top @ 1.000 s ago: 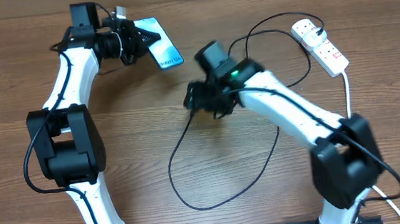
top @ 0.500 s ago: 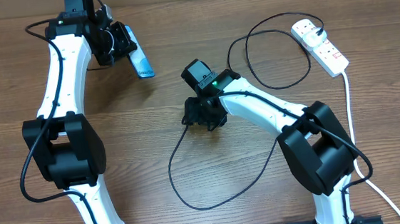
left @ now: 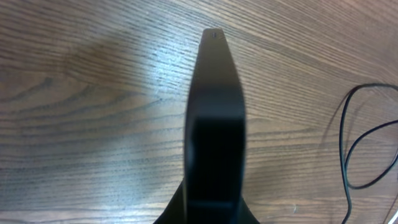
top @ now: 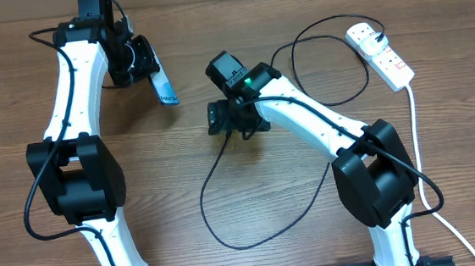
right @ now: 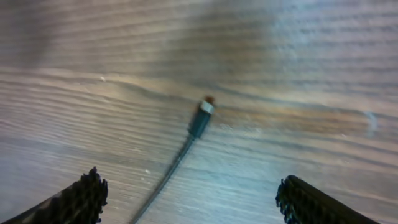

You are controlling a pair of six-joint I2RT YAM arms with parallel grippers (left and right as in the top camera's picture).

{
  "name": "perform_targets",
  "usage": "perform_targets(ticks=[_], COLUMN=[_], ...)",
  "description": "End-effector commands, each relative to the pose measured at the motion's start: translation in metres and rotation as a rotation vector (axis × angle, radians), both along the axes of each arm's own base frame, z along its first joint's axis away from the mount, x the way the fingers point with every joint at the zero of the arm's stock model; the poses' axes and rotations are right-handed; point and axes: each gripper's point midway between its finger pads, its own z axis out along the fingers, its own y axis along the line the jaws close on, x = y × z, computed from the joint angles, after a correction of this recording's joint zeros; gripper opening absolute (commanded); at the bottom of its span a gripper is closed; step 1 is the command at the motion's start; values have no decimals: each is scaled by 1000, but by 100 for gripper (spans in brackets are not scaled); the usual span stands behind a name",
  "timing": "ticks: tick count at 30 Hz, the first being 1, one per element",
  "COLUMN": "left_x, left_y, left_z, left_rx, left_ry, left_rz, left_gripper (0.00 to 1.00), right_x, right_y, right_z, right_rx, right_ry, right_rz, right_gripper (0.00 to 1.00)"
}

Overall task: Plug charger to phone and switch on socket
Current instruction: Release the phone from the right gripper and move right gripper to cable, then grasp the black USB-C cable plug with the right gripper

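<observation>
I will next lower my right gripper with its fingers open onto the connector's black housing (right: 199, 124), just behind the metal tip, because the housing is below on the wood.
My left gripper (top: 143, 66) is shut on the phone (top: 163, 85), holding it edge-on and tilted above the table at the upper left. In the left wrist view the phone (left: 214, 118) shows as a dark narrow edge between my fingers. The charger cable (top: 216, 186) loops over the table's middle, and its connector tip (right: 202, 118) lies on the wood ahead of my right gripper (right: 189, 202), which is open and empty above it. In the overhead view the right gripper (top: 230, 121) hovers over the cable's free end. The socket (top: 380, 54) lies at the upper right with the cable plugged in.
The socket's thick white cord (top: 414, 136) runs down the right side past the right arm's base. The black cable makes a second loop (top: 326, 66) between the right arm and the socket. Bare wood lies to the left and front.
My left gripper has turned the phone from flat to edge-on and drawn it in. My right gripper has moved left and down, over the cable's tip.
</observation>
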Motion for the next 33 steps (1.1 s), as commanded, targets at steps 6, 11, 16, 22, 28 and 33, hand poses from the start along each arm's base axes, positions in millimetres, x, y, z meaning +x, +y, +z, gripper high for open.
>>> perform_targets(ticks=[6,11,16,22,28,33], left_x=[5,6,6,7,7,7], left_y=[-2,-3,-3,-4,-4,-4], left_z=[30,30,30,31,31,31], left_rx=[11,11,11,11,11,12], left_ry=[-85,-90,-90,-94,-94,-95], left_rz=[-38,-40,-41,-42,-42,-42], left_gripper=[4,4,4,4,4,4], right_x=[8,-4,-24,-23,-15,-8], right_y=[2,-3,4,9,-2,-9], right_z=[-19,-47,-59,-66,-79,-79], right_rx=[-39,-100,-130,-149,-191,-218], right_ry=[-17,53,103,74,62,32], right_rz=[-134,-159,-151,-147,-168,-189], right_gripper=[67,59,49,41,36,32])
